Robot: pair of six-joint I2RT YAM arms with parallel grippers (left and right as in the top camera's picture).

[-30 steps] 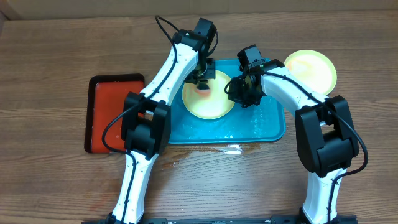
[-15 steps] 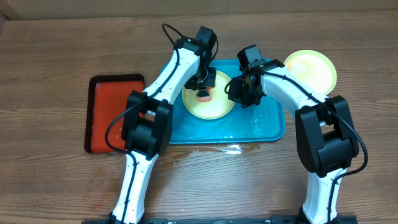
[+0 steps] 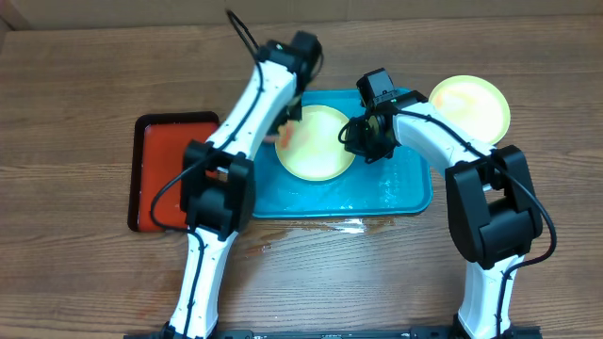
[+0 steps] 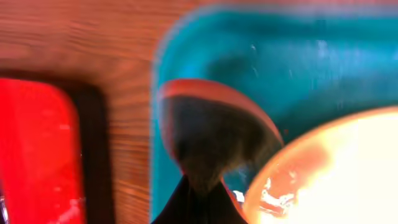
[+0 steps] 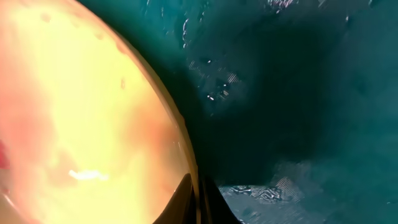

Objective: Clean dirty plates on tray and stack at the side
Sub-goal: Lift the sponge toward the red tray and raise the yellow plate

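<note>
Since the second yellow plate (image 3: 470, 106) already lies beside the tray, I will lift my right gripper, carry its plate over that one, lower it and release the rim of its plate.
A pale yellow plate (image 3: 318, 143) with a lime rim lies on the teal tray (image 3: 400, 188). My right gripper (image 3: 362, 141) is shut on its right rim; the right wrist view shows the fingers (image 5: 199, 200) pinching the plate's edge (image 5: 81, 124) over the wet tray (image 5: 298, 93). My left gripper (image 3: 285, 132) is shut on a dark pad with an orange edge (image 4: 211, 130), at the plate's left edge. An orange smear shows on the plate (image 4: 336, 168) there. A second yellow plate (image 3: 469, 105) lies on the table right of the tray. The light blue plate is not in view.
A red tray with a black rim (image 3: 165, 151) lies left of the teal tray, also in the left wrist view (image 4: 37, 149). Water has pooled on the table by the teal tray's front edge (image 3: 349, 224). A cardboard wall runs along the back.
My left gripper has moved with the pad from the middle of the plate to its left edge, near the tray's left rim. The right gripper still holds the plate's rim.
</note>
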